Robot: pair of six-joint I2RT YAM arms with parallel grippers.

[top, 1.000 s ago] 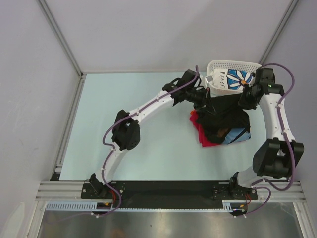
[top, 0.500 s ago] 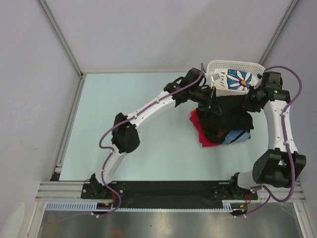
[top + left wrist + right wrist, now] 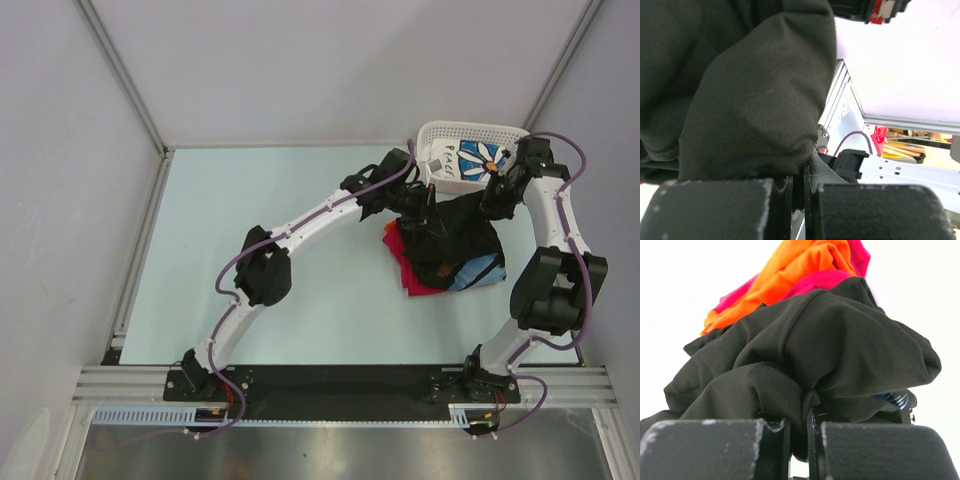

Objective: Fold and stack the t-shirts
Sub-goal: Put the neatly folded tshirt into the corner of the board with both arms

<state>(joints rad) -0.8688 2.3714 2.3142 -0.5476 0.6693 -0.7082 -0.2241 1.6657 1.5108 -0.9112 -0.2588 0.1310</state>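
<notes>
The end of the pile with the red t-shirt (image 3: pixel 405 266) is below the gripper, so my left gripper will lower the black edge next and release it over the shirt.
A black t-shirt (image 3: pixel 458 224) hangs stretched between my two grippers, above a pile at the back right of the table. My left gripper (image 3: pixel 421 203) is shut on its left edge; in the left wrist view the black cloth (image 3: pixel 745 95) bulges out of the closed left gripper (image 3: pixel 799 186). My right gripper (image 3: pixel 496 194) is shut on the right edge, with a fold of black cloth (image 3: pixel 805 360) pinched in the right gripper (image 3: pixel 807 436). Under it lie a red t-shirt (image 3: pixel 405 266) and a shirt with light-blue print (image 3: pixel 482 272). A white daisy-print t-shirt (image 3: pixel 478 160) lies in the basket.
The white lattice basket (image 3: pixel 438 131) stands at the back right corner, just behind both grippers. Orange and pink cloth (image 3: pixel 805 265) shows beyond the black shirt in the right wrist view. The metal frame rail (image 3: pixel 300 146) runs along the table's near edge.
Both grippers kept their hold on the black shirt. The right arm's elbow drew in toward the back and its wrist shifted slightly left; the left gripper edged right toward the basket.
</notes>
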